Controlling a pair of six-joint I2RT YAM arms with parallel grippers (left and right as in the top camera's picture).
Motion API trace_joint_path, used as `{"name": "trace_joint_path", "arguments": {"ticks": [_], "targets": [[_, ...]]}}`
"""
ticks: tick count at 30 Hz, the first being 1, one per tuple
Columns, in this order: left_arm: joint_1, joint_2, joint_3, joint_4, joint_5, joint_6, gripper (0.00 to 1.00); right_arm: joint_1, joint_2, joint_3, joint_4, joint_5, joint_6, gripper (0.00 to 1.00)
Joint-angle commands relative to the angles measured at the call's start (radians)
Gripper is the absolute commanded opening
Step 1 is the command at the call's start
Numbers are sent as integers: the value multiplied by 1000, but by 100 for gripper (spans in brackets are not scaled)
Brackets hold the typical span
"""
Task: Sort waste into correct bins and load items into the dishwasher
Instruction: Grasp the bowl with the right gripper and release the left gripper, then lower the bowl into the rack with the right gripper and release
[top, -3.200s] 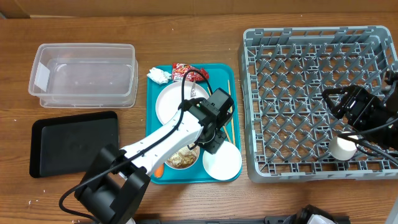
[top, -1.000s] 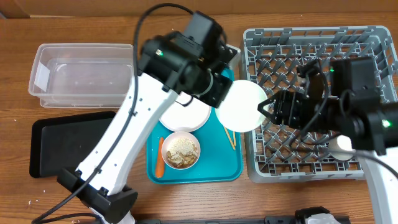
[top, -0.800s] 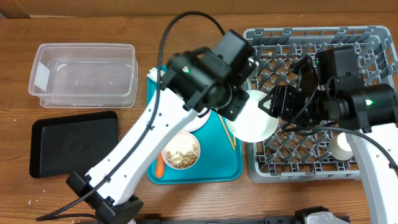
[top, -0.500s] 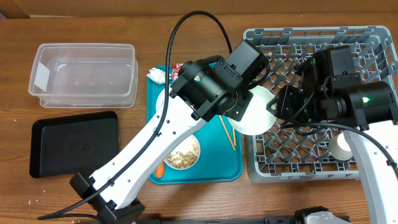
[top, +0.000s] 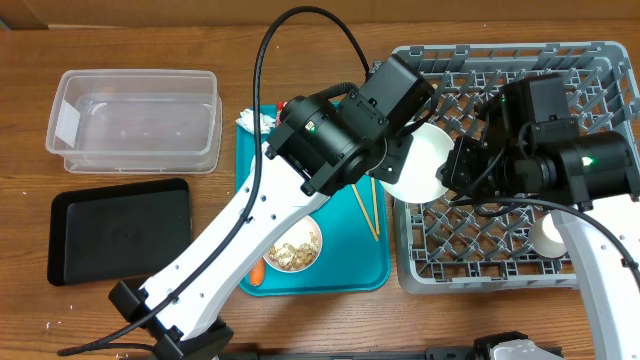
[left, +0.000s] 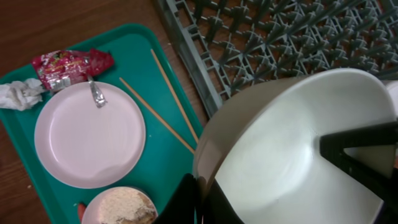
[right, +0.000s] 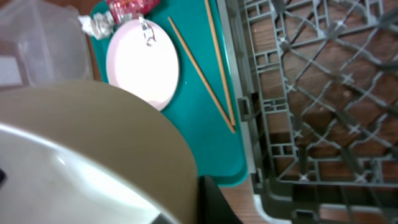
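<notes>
The rack's far wires are empty and lie outward of and below my right gripper, so that gripper will next move outward and down to release the bowl among them.
A white bowl hangs tilted over the left edge of the grey dishwasher rack. My left gripper is shut on its near rim, the fingers pinching the edge in the left wrist view. My right gripper is shut on the opposite rim, one dark finger pressed against the bowl's wall. On the teal tray lie a flat white plate, two chopsticks, a red wrapper, a white tissue, a bowl of beige scraps and a carrot.
The clear tub stands at the far left, with the black tray in front of it. A small white cup sits in the rack's near right part. The left arm hides most of the teal tray's middle from overhead.
The left arm has carried the bowl right, from above the teal tray to the rack's left edge. The right gripper has closed on the bowl's far rim.
</notes>
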Motion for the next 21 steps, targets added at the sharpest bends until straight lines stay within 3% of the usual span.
{"name": "trace_joint_path", "arguments": {"ticks": [1,2,3,4,8,15,21], "targets": [[0,-15,46,-4,0,-11,31,-13,-3,14,9,79,11,4],[2,-15,46,-6,-6,6,53,-17,-3,18,13,93,11,4],[5,-15,47,-13,-25,22,88,-27,-3,23,18,111,12,4],[10,-15,50,-23,-36,33,100,-37,-3,29,20,128,12,4],[50,-16,120,-103,-40,83,100,-105,-3,54,24,293,12,4],[172,-21,399,-283,-53,83,100,-226,-2,62,98,1010,116,4],[231,-96,485,-303,-63,95,100,-231,4,59,233,1342,113,4]]}}
